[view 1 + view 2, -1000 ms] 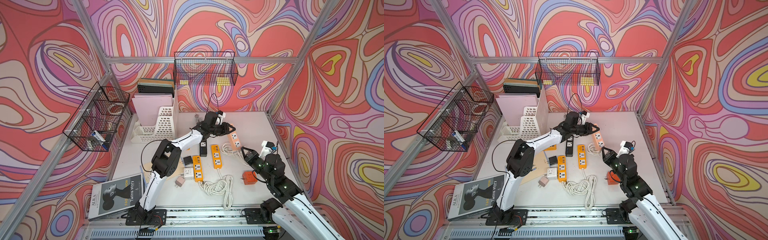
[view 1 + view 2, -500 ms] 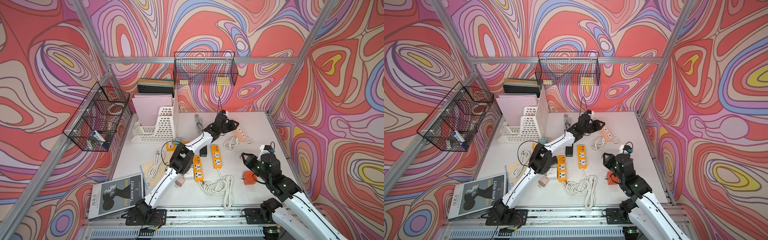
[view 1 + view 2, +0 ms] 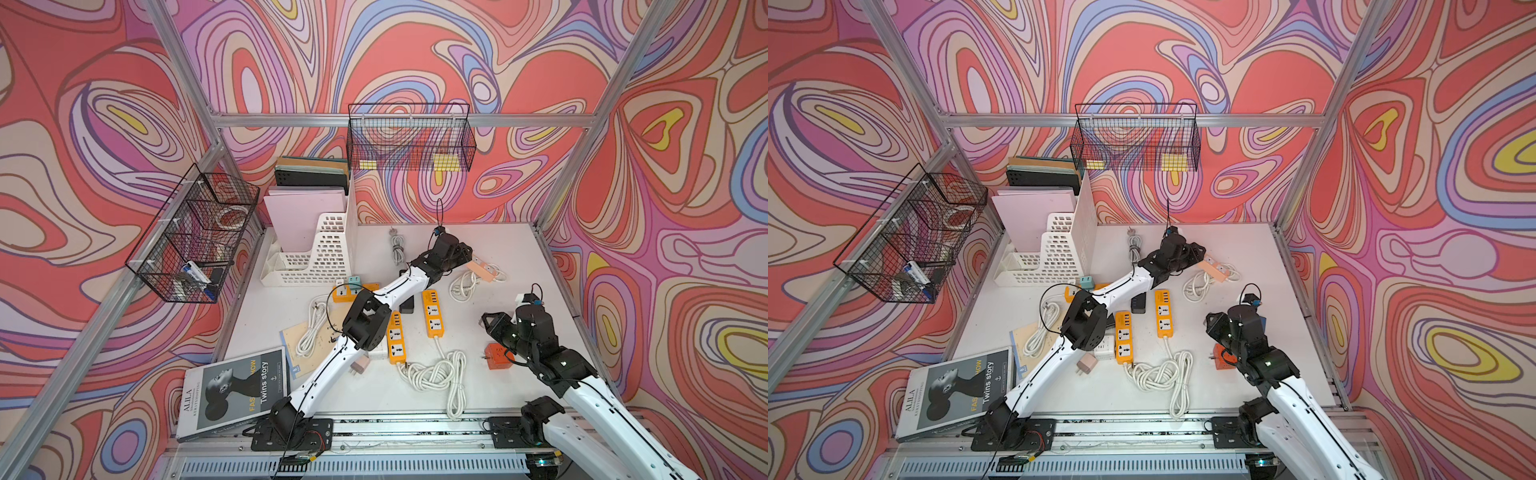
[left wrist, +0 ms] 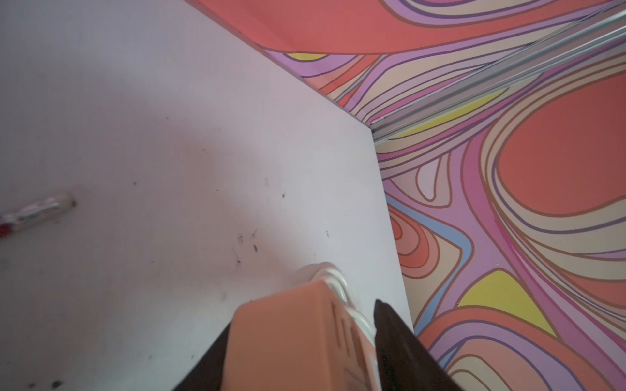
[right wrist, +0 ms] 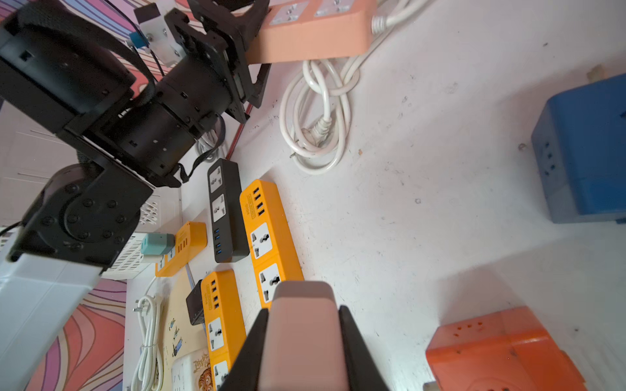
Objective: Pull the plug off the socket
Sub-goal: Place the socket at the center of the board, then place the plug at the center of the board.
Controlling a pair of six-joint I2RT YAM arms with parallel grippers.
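Note:
The bare tabletop (image 3: 462, 313) (image 5: 342, 205) beside the coiled white cord is outward of and below my right gripper, which next needs to reach outward, lower the plug there and let go.
A pale pink plug (image 5: 301, 342) sits clamped between the fingers of my right gripper (image 5: 302, 309), held above the table, clear of every socket. In both top views the right gripper (image 3: 492, 322) (image 3: 1214, 322) hovers at the right, near an orange cube adapter. The socket is a peach power strip (image 3: 482, 266) (image 3: 1214, 264) (image 5: 315, 37) lying at the far side with its white cord. My left gripper (image 4: 305, 315) (image 3: 465, 253) straddles the left end of the peach strip (image 4: 288, 342). Its jaws stand open, with a gap showing beside one finger (image 4: 393, 338).
Two yellow strips (image 3: 432, 307) (image 3: 395, 336), a black strip (image 5: 225, 210) and a coiled white cord (image 3: 436, 374) fill the middle. An orange cube adapter (image 5: 501, 348) and a blue cube (image 5: 582, 152) lie near the right gripper. A white file rack (image 3: 307, 257) stands far left, a magazine (image 3: 237, 390) front left.
The left arm swung the peach strip toward the far right and its jaws have widened around it. The right gripper drew back from the strip with the pink plug.

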